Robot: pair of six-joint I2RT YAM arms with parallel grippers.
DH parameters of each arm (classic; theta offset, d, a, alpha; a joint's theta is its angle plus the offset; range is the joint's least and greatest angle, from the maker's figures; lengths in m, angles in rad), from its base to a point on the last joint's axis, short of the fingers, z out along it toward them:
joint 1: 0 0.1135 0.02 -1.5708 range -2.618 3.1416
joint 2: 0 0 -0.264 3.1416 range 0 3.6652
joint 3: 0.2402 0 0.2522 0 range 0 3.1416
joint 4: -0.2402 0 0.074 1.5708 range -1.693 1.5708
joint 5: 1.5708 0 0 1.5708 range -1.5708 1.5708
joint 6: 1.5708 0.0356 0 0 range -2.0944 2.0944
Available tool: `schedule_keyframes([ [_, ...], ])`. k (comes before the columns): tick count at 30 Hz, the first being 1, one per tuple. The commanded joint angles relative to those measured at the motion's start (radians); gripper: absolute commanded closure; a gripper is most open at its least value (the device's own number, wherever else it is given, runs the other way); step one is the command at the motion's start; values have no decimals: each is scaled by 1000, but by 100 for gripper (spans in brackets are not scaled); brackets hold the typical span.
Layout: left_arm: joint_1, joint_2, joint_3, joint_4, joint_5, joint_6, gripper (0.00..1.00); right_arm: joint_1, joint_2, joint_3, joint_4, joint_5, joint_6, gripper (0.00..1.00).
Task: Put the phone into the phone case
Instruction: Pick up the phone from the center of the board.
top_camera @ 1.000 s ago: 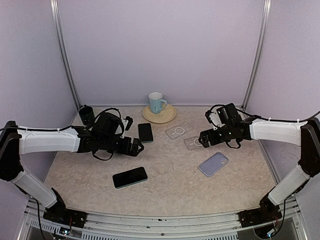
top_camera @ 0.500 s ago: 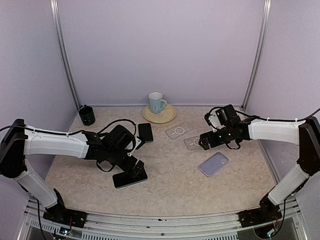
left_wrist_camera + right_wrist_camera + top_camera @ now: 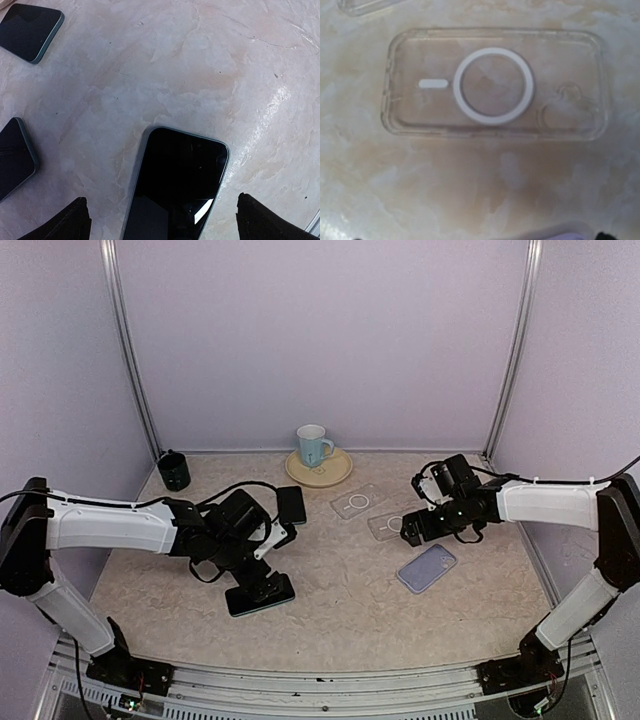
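Note:
Next, my left gripper needs to turn and lower to close on the long edges of the black phone (image 3: 262, 594) (image 3: 178, 183), since the phone lies below, slanted between its fingertips.
A black phone (image 3: 262, 594) (image 3: 178, 183) lies screen up on the table near the front left. My left gripper (image 3: 258, 578) (image 3: 162, 220) hovers right over it, open, with one dark fingertip (image 3: 67, 224) on each side of the phone and not touching it. A clear phone case (image 3: 386, 527) (image 3: 494, 84) with a white ring lies flat at the right. My right gripper (image 3: 410, 531) is just above its near side, open and empty; its fingertips barely reach the bottom edge of the right wrist view.
A second clear case (image 3: 355, 503) and a lilac case (image 3: 427, 567) lie near the right arm. Two more dark phones (image 3: 30, 29) (image 3: 13, 156) lie behind the left gripper. A mug (image 3: 312, 445) on a plate (image 3: 338, 472) and a black cup (image 3: 173, 470) stand at the back.
My left arm has swung forward and down from the back left until its open gripper straddles the black phone. The right gripper has edged slightly toward the near side of the clear case.

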Motion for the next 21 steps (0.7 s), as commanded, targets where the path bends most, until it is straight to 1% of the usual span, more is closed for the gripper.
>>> schedule_keyframes([
  [1,3,-21,-14,-6,32,57,1,12,-43,-8,8,-49,9,0],
  [7,4,-8,-27,7,86,72,1,12,-61,-12,31,-107,15,0],
  [11,17,37,-5,-6,110,77,1,12,-80,-24,50,-129,16,1],
  [17,21,99,24,-13,99,102,2,14,-108,-37,64,-162,22,0],
  [21,26,121,11,12,82,116,2,19,-119,-44,81,-185,28,1],
])
